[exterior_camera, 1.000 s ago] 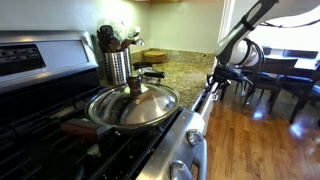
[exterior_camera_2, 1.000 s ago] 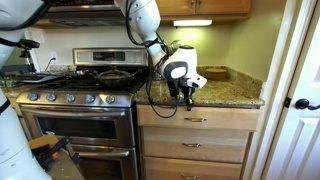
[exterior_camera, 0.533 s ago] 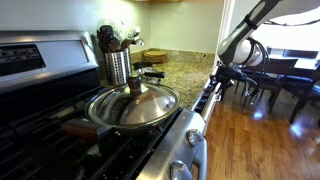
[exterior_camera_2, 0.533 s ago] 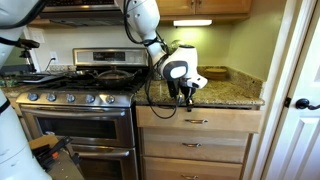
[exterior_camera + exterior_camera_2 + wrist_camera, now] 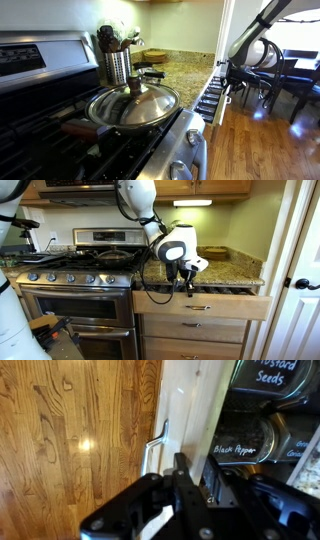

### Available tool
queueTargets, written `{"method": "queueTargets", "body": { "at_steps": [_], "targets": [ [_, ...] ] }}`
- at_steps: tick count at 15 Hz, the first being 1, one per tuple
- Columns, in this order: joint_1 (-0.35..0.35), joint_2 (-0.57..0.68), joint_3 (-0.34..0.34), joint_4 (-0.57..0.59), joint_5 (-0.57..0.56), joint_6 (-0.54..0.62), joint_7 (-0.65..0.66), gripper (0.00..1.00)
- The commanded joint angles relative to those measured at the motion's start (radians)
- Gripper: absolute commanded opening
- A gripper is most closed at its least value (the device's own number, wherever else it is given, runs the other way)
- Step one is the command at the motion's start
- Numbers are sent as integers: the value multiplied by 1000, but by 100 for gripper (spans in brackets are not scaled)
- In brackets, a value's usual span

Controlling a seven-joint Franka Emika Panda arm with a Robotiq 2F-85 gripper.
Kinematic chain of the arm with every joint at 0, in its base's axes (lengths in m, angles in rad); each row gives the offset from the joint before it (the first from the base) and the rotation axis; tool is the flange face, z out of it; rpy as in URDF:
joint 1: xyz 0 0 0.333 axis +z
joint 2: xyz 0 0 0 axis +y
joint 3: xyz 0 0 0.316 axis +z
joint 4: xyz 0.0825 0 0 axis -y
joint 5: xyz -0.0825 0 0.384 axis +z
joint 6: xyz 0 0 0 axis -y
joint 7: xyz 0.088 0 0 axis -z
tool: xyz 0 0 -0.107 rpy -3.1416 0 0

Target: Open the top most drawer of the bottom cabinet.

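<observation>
My gripper pulls the drawer (image 5: 225, 307) front's pale top edge back next, away from the granite countertop (image 5: 225, 272), and then opens.
The top most drawer (image 5: 225, 307) of the bottom cabinet (image 5: 195, 340) stands partly pulled out under the granite countertop (image 5: 225, 272). Its pale front has a slim metal bar handle (image 5: 155, 450). Rows of dark jars (image 5: 250, 445) show inside, also in an exterior view (image 5: 210, 100). My gripper (image 5: 188, 288) points down at the drawer's front. In the wrist view its fingers (image 5: 197, 475) sit close together on the front panel's top edge (image 5: 190, 410), beside the handle. The gripper also shows in an exterior view (image 5: 226, 88).
A steel stove (image 5: 75, 295) stands beside the cabinet, with a lidded pan (image 5: 133, 105) on it and a utensil canister (image 5: 117, 65) on the countertop beside it. A white door (image 5: 295, 270) stands at the cabinet's other side. Dining chairs (image 5: 280, 80) stand on the wood floor (image 5: 80, 430).
The drawer was shut a second ago; it has slid out from the cabinet. My gripper has moved away from the counter with the drawer's front.
</observation>
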Motion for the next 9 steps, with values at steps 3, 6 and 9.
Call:
{"method": "queueTargets", "body": {
  "at_steps": [3,6,9],
  "targets": [
    [4,-108,-86,-190,-17,75,27,10],
    [8,-142,-133,-256,-28,77,47,10],
    [15,-170,-183,-312,-52,78,57,9]
  ]
}}
